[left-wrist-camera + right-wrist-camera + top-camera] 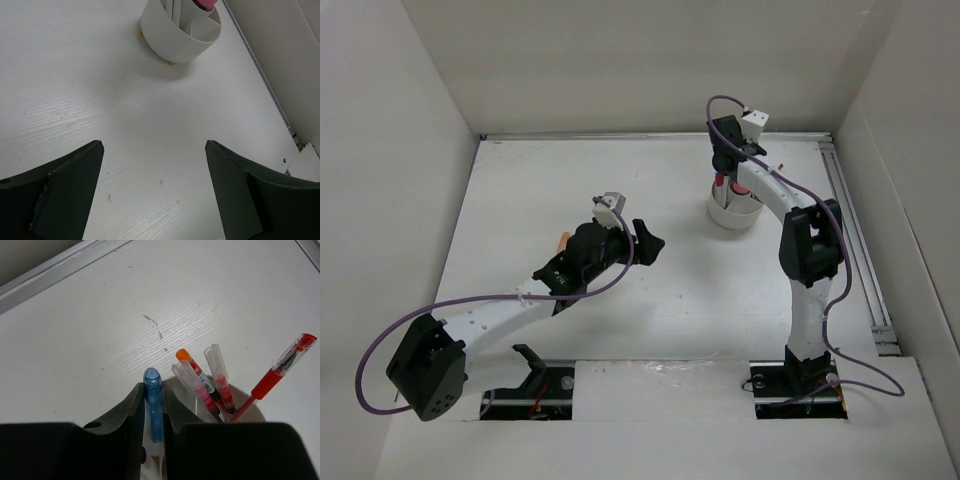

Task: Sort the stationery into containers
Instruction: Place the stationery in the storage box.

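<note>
My left gripper moves sideways and down beside the small orange piece (563, 239) next, since that piece lies below it and to its left in the top view.
The round white tub (732, 214) stands at the back right of the table. My right gripper (725, 176) hangs over it. In the right wrist view this gripper (152, 386) is shut on a marker with a clear blue cap (153, 405), held upright above the tub's edge (250, 412). A red pen (280, 371), an orange-tipped pen (191, 366) and clear-capped red pens (220, 375) stand in the tub. My left gripper (154, 145) is open over bare table with nothing between its fingers; the tub (175, 35) lies ahead of it. A small orange piece (563, 239) shows beside the left arm.
A metal rail (852, 200) runs along the table's right side and back edge, with white walls on all sides. The left arm (520, 300) stretches across the left-centre of the table. The tub sits on small orange feet (171, 63).
</note>
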`<state>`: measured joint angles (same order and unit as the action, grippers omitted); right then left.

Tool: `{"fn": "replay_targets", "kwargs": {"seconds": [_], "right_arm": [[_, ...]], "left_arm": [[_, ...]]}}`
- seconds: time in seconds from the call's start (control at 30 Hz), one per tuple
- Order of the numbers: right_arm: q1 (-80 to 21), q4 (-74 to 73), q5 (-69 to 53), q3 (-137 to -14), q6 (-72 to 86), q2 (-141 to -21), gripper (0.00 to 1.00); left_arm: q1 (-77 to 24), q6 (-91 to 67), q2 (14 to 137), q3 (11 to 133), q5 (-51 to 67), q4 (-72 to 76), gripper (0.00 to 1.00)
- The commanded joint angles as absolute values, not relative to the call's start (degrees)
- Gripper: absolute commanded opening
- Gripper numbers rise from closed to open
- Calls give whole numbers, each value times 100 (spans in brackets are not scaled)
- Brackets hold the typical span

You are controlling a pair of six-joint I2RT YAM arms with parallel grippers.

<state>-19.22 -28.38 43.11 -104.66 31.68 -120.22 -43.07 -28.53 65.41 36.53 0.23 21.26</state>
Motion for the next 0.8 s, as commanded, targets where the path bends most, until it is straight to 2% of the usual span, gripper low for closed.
{"fn": "replay_targets", "kwargs": {"seconds": [0.0, 0.1, 0.13, 0.17, 0.27, 0.33, 0.5, 0.63, 0.7, 0.77], "right_arm": [[-1978, -2918, 4622, -10802, 3172, -12023, 9], [-1978, -2918, 4623, -10802, 3173, -12023, 15], [-1978, -2918, 4623, -10802, 3234, -12023, 19], [-1978, -2918, 4623, -10802, 3287, -11963, 28], [-1978, -2804, 4482, -10679, 3287, -11778, 40], [-1978, -2804, 4299, -10679, 3340, -11690, 44], [-2030, -2804, 4113, -10539, 3533, -11243, 47], [-2153, -2594, 3736, -9986, 3884, -10550, 47], [-2232, -2322, 3395, -9547, 4042, -10171, 42], [-2373, -1952, 3200, -8888, 4252, -9652, 25]], "left_arm": [[-4307, -2883, 6478, 3727, 62, 2329, 81], [-4307, -2883, 6478, 3727, 62, 2329, 81], [-4307, -2883, 6478, 3727, 62, 2329, 81], [-4307, -2883, 6478, 3727, 62, 2329, 81], [-4307, -2883, 6478, 3727, -8, 2329, 81], [-4307, -2883, 6478, 3727, -166, 2259, 81], [-4307, -2952, 6478, 3727, -859, 1979, 81], [-4307, -3234, 6478, 3972, -1852, 1258, 72], [-4307, -3453, 6478, 4042, -2232, 792, 65], [-4096, -3594, 6478, 4096, -2319, 502, 63]]}}
